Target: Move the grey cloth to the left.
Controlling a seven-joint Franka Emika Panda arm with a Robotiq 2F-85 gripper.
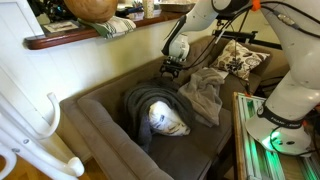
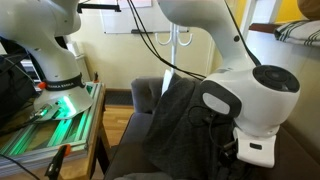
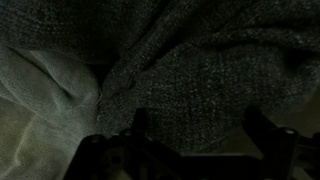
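Observation:
The gripper next moves down slightly onto the raised fold of dark grey knit (image 3: 192, 122) and closes its two fingers, since that knit already lies between the open fingers.
A light grey cloth (image 1: 205, 92) lies crumpled on the right part of the couch seat. A darker grey garment (image 1: 143, 100) lies next to it in the middle, with a white piece (image 1: 165, 120) on it. My gripper (image 1: 172, 68) hangs at the back of the seat, just above the fabric between them. In the wrist view its two fingers stand wide apart and empty (image 3: 198, 135) over dark grey knit fabric (image 3: 190, 60), with paler cloth (image 3: 40, 85) at the left. In an exterior view my wrist (image 2: 250, 100) is in front of a dark cloth (image 2: 175, 120).
The grey couch (image 1: 95, 125) has a raised front arm and a backrest. A wooden shelf (image 1: 70, 38) runs behind it. My base (image 1: 285, 100) and a lit green panel (image 1: 255, 140) stand beside the couch. A white coat rack (image 1: 40, 120) stands in the foreground.

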